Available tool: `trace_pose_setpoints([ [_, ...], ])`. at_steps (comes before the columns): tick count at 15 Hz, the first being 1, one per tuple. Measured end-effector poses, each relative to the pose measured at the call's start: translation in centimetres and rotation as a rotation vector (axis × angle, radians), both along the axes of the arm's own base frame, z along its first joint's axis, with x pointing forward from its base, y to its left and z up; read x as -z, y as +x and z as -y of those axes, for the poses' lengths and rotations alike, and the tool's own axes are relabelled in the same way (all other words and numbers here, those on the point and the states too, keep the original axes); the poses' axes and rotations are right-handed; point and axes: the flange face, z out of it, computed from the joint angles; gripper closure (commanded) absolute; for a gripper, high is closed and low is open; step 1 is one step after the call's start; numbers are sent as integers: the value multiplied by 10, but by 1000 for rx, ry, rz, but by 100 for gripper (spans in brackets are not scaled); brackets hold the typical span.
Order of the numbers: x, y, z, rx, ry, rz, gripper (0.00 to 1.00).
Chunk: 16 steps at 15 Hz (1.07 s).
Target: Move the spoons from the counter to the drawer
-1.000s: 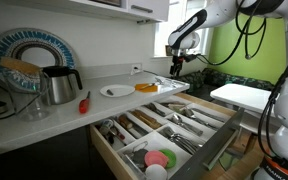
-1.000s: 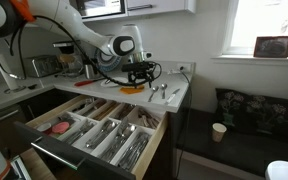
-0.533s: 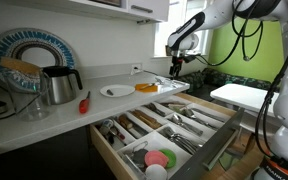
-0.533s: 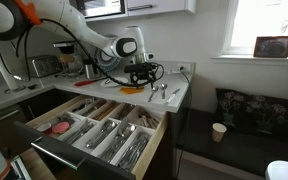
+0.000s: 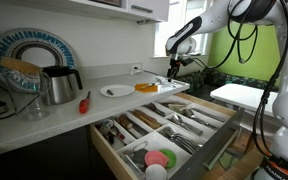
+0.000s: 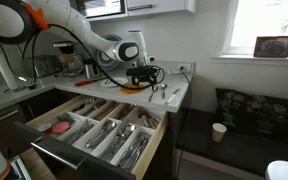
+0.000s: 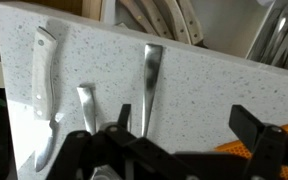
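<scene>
Next, my gripper moves down and to the left in the wrist view, over the thin silver spoon's handle (image 7: 148, 98), because the handle lies close beside one open finger.
Several small silver spoons (image 7: 149, 85) lie on the speckled white counter (image 7: 204, 80) near its end; they show in both exterior views (image 5: 169, 85) (image 6: 161, 91). My gripper (image 7: 183, 118) is open and empty, hovering just above the counter with one spoon's handle by its left finger. It also shows in both exterior views (image 5: 174, 70) (image 6: 143, 80). The light-wood drawer (image 5: 220, 148) stands pulled open below the counter, with cutlery in its compartments; it also appears in an exterior view (image 6: 74, 160) and at the top of the wrist view (image 7: 174, 20).
An orange flat item (image 5: 147, 88) lies by the spoons, next to a white plate (image 5: 116, 91). A red-handled utensil (image 5: 84, 101) and a steel kettle (image 5: 59, 85) sit further along. A separate white table (image 5: 249, 95) stands beyond. A paper cup (image 6: 218, 131) is on the dark bench seat by the window.
The gripper has shifted a little lower and toward the spoons at the counter's end. The spoons and the drawer have not moved.
</scene>
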Motion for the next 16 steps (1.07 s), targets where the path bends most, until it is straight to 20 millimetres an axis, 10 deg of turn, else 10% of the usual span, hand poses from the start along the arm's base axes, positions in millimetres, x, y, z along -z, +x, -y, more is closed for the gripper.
trace_pose_setpoints([
  [5,18,17,10,21,36,57,0],
  [10,25,31,17,32,96,96,47],
  [16,34,43,25,41,111,116,63],
])
